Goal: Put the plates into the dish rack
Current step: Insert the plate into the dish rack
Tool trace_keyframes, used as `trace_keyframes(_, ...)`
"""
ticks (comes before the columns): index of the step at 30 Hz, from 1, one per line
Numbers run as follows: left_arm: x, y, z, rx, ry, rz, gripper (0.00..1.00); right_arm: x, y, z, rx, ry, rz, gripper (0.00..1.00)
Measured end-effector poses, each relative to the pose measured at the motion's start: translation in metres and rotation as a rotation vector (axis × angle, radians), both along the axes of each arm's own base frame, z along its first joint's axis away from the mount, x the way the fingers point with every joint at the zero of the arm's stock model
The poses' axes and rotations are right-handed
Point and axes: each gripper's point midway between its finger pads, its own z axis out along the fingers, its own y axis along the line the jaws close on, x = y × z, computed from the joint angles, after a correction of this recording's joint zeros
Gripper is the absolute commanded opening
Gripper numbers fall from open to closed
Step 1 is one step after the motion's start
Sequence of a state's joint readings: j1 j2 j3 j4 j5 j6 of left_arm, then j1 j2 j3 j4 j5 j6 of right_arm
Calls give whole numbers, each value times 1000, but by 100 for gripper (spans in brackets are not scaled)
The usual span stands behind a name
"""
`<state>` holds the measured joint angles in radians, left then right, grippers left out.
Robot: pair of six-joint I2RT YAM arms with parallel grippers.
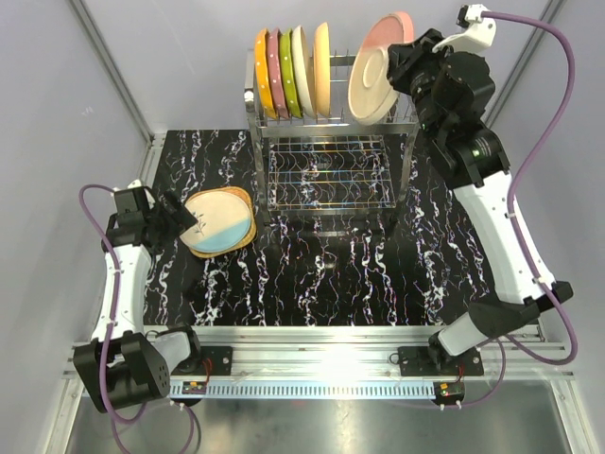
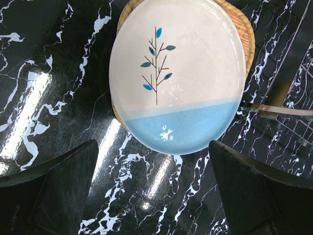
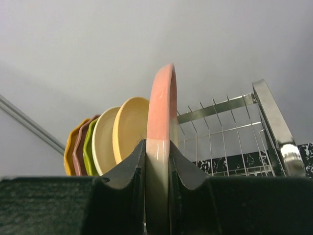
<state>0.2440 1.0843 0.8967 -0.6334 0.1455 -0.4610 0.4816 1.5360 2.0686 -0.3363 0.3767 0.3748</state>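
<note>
My right gripper shifts toward the upright tan plate next and lowers its pink and cream plate into the dish rack's top level. The slots beside the tan plate stand empty.
The dish rack [image 1: 331,175] stands at the back of the table, and several plates [image 1: 291,74] stand upright in its top tier: orange, pink, green, cream and tan. My right gripper [image 1: 408,62] is shut on the rim of a pink and cream plate [image 1: 376,74], held on edge just right of that row, above the rack's right end. The right wrist view shows this plate [image 3: 164,98] pinched between the fingers [image 3: 129,171] of that gripper [image 3: 157,147]. A cream and light blue plate [image 2: 178,73] lies on a woven tan mat [image 2: 243,30] on the table. My left gripper [image 2: 152,147] hovers open at its near edge.
The rack's lower wire grid shelf [image 1: 326,170] holds nothing. Upright prongs and the top rail [image 3: 230,105] show to the right of the held plate. Grey enclosure walls close in the back and the sides. The black marbled table [image 1: 312,274] lies between the arms.
</note>
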Motion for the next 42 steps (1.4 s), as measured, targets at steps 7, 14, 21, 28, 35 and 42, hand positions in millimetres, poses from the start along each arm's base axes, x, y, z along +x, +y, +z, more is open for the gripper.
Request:
trace_keyframes(7,1,-1,-5,-11,17,-6,99,39,-8,2,35,-12,-5,0)
trace_keyframes(14,1,-2,-9,-17,30,-8,99,78,1,-11,46,8,23,0)
trace_keyframes(21,2,-3,-12,-25,39,-13,99,113,28,-44,39,63,90,0)
trace_keyframes(28,3,-5,-11,-34,33,-22,99,125,36,-59,31,91,107,0)
trace_keyframes(35,3,-7,-11,-42,31,-30,99,125,37,-60,11,84,108,0)
trace_keyframes(42,2,-9,-12,-49,33,-35,99,126,40,-62,-10,78,117,11)
